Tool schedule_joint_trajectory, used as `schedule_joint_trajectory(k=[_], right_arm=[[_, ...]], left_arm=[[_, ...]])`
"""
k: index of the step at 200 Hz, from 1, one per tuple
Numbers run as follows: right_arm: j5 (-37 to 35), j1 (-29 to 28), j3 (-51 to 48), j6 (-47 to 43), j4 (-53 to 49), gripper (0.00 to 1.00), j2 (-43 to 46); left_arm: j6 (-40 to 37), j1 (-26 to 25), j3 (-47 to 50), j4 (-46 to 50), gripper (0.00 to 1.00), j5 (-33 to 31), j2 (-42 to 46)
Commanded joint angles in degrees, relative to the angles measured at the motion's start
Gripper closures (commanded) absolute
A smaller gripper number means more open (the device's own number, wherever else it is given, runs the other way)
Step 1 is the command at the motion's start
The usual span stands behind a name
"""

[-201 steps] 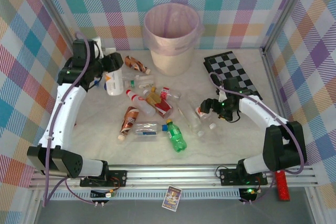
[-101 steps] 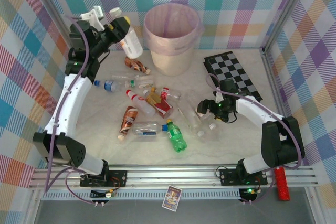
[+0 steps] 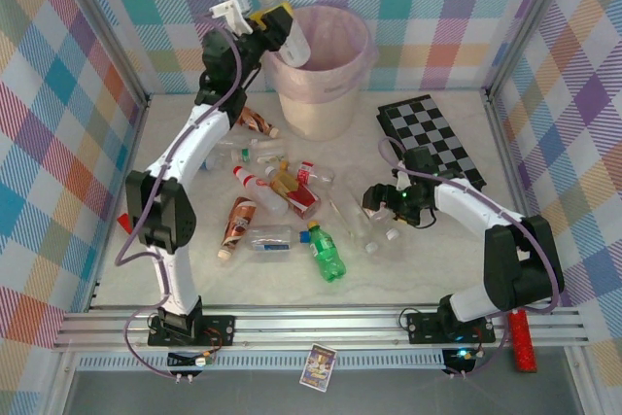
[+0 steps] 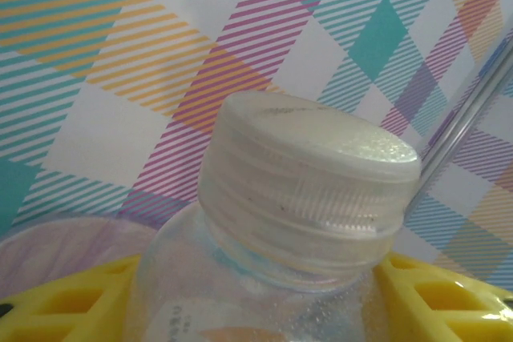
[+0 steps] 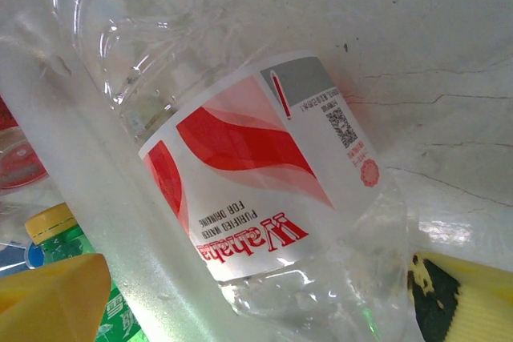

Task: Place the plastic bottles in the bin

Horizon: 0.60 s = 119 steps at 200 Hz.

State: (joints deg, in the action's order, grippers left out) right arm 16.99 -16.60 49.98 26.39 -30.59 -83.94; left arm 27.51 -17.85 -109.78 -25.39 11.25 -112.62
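Observation:
Next, my left gripper moves the bottle across the bin's rim, then brings it down over the opening of the bin before releasing it.
My left gripper (image 3: pixel 275 26) is raised at the left rim of the bin (image 3: pixel 335 94), a pale bucket lined with a pink bag. It is shut on a white-capped clear bottle (image 3: pixel 293 41); in the left wrist view the cap (image 4: pixel 309 190) stands between the yellow fingers (image 4: pixel 64 310). My right gripper (image 3: pixel 374 203) is low on the table, open, straddling a clear bottle with a red and white label (image 5: pixel 256 190). Several more plastic bottles lie mid-table, among them a green one (image 3: pixel 326 252) and a brown-orange one (image 3: pixel 240 223).
A black-and-white checkerboard (image 3: pixel 432 138) lies at the back right. A red stick (image 3: pixel 522 339) rests by the front rail at the right. A frosted clear bottle (image 5: pixel 88 198) and the green bottle (image 5: pixel 120 314) crowd the right gripper's left finger.
The left arm has lifted its bottle from the table's left side up and rightward to the bin's rim. The right gripper has edged slightly left and narrowed a little around the red-labelled bottle.

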Motion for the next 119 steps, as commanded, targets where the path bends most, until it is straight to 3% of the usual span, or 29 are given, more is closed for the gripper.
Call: schedule_joint_trajectory(k=[1, 76, 119], right_arm=[[0.1, -0.5, -1.2, 0.4, 0.0, 0.05, 1.5], [1.0, -0.5, -1.8, 1.0, 2.1, 0.05, 1.5], [1.2, -0.6, -2.0, 1.3, 2.5, 0.05, 1.5]], left_arm=[[-4.6, -1.3, -10.4, 5.3, 1.0, -2.1, -3.4], [-13.5, -2.7, -40.0, 36.2, 1.0, -3.4, -21.9], [-14.0, -2.8, -40.4, 38.8, 0.96, -3.1, -24.4]])
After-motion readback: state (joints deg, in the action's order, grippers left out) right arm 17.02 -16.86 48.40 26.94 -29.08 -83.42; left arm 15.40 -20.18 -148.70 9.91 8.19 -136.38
